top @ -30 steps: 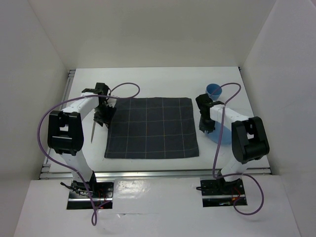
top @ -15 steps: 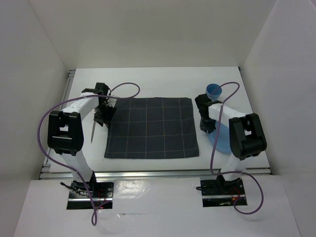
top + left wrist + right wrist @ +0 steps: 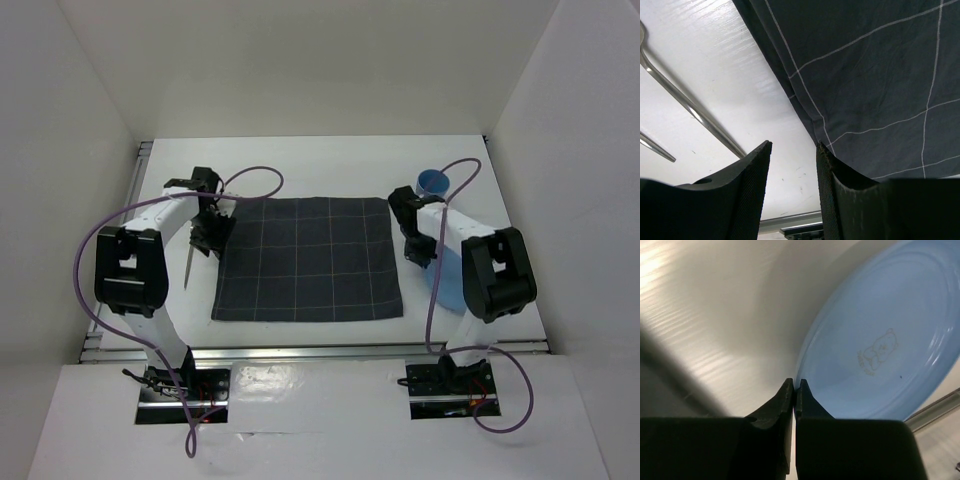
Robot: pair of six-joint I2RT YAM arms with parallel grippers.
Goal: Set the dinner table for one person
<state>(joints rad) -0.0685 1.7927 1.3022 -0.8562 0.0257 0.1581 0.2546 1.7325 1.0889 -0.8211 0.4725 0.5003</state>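
Note:
Next I will carry the plate [image 3: 452, 280] in my right gripper onto the mat's bare middle and release it, since that lies to the gripper's left in the top view.
The white dinner table [image 3: 320, 160] carries a dark grey checked placemat [image 3: 310, 258] in the middle. A light blue plate [image 3: 452, 280] sits right of the mat and looks tilted, narrow from above. My right gripper [image 3: 420, 255] is shut on its left rim; in the right wrist view the jaws [image 3: 794, 383] meet at the plate's edge [image 3: 885, 355]. My left gripper [image 3: 207, 240] hangs over the mat's left edge, its jaws [image 3: 794, 146] open and empty. A piece of metal cutlery [image 3: 189, 268] lies on the table to its left, and its shiny handle [image 3: 690, 105] shows beside the mat.
A blue cup [image 3: 434, 183] stands behind the plate near the back right. A second metal piece [image 3: 655, 147] pokes in at the left of the left wrist view. Silver rails [image 3: 300, 350] edge the table, with white walls all round.
My right gripper has closed on the plate's rim and shifted slightly left. The plate now looks narrower and more tilted. The left arm has not moved.

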